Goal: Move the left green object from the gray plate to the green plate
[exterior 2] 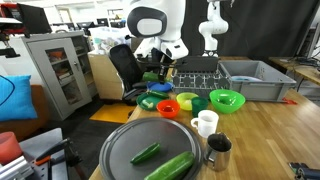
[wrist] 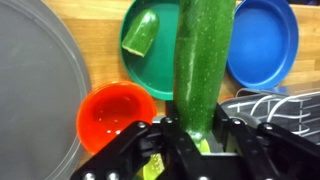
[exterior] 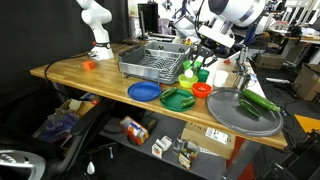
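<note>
My gripper moves across to the blue plate (exterior: 144, 91) (wrist: 262, 43) next, because that plate lies empty. It then lowers the long green cucumber-like vegetable onto the plate and releases it.
My gripper (wrist: 197, 135) is shut on a green cucumber-like piece (wrist: 203, 60) that points away from the camera; the end in the jaws looks pale. It hangs over the edge of the dark green plate (wrist: 150, 78). A short stubby green piece with a pale cut end (wrist: 139, 33) lies on that plate. The gray plate (wrist: 35, 90) is beside it. In an exterior view the gray plate (exterior 2: 120, 150) bears a short dark green piece (exterior 2: 146, 153) and a longer one (exterior 2: 170, 167), with the gripper (exterior 2: 166, 72) far behind. Gripper (exterior: 205, 58), green plate (exterior: 177, 99).
A red bowl (wrist: 115, 115) sits between the gray and green plates, and a blue plate (wrist: 262, 45) lies beyond the green one. A dish rack (exterior: 152, 58) stands behind. A white mug (exterior 2: 206, 123), a metal cup (exterior 2: 218, 150) and a light green bowl (exterior 2: 226, 100) are near the gray plate.
</note>
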`<state>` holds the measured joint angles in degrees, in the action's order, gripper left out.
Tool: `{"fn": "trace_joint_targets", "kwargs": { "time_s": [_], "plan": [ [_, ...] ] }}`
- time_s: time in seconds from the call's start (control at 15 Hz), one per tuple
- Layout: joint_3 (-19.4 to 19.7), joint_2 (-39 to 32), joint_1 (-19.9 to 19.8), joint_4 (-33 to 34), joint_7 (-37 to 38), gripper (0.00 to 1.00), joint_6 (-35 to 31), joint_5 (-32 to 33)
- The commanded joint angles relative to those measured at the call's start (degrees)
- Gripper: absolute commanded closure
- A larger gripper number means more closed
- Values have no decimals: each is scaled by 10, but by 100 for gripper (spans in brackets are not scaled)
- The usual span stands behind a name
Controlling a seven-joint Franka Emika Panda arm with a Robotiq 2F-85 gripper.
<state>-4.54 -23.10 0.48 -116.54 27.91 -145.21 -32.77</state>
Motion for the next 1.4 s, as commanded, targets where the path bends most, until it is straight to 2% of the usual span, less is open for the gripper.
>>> {"fn": "trace_joint_targets", "kwargs": {
  "time_s": [0.0,0.4,1.0,1.33],
  "plan": [
    [-28,-47,7,77,-4,88,53,-47],
    [-35,-186,52,272,81,88,141,-47],
    [-14,-352,92,505,314,88,216,6],
    [-22,-424,101,625,439,88,324,66]
  ]
}}
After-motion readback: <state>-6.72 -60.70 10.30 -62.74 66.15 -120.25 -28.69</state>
